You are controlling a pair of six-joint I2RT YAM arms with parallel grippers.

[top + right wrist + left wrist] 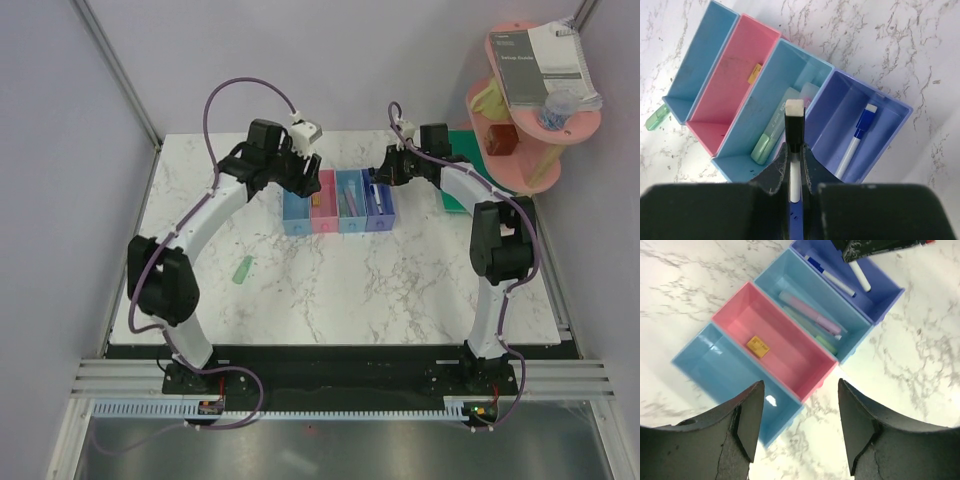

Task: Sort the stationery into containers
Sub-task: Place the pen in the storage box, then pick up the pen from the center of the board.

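Observation:
The left gripper moves back, down and to the left in the top view onto the green marker's middle next, as the green marker point(244, 269) lies loose outside the bins.
Four joined bins stand mid-table: light blue point(297, 213), pink point(323, 207), light blue point(350, 207), dark blue point(379, 207). My right gripper point(795, 150) is shut on a white pen with a black cap point(794, 125), held over the dark blue bin point(840, 105), which holds a blue-capped pen point(858, 135). The middle blue bin point(765, 95) holds green point(766, 140) and pink markers. The pink bin point(785, 345) holds a tan block point(758, 346). My left gripper point(800, 390) is open and empty above the near ends of the left bins. A green marker point(244, 269) lies loose on the table.
A pink tiered shelf point(530, 120) with a spiral booklet point(545, 65) stands at the back right. A green mat point(458, 190) lies under the right arm. The leftmost light blue bin point(720, 370) has nothing in it.

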